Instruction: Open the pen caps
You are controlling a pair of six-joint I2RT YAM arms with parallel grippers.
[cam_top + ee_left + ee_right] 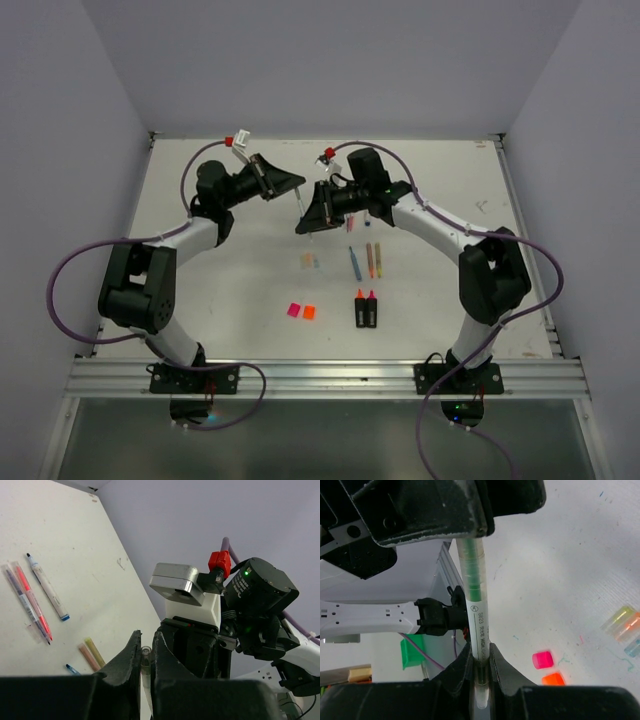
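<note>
I will pull the clear cap away from the pen's body with my left gripper, then lower it to the free tabletop outward of the pale caps.
A thin white pen (479, 615) with a green core hangs in the air between the two arms. My right gripper (480, 652) is shut on its barrel. The pen's clear cap (471, 560) still sits on the barrel, and its far end is pinched in my left gripper (145, 640), whose jaws are shut on the cap (144, 656). In the top view the left gripper (298, 192) and right gripper (305, 225) meet tip to tip above the table's middle. A pink cap (293, 310) and an orange cap (309, 312) lie loose on the table.
Two black highlighter bodies (366, 310) stand side by side near the front. Thin pens (363, 261) lie behind them, and small pale caps (310, 260) lie to their left. The grey walls close in on three sides of the white table (200, 200).
</note>
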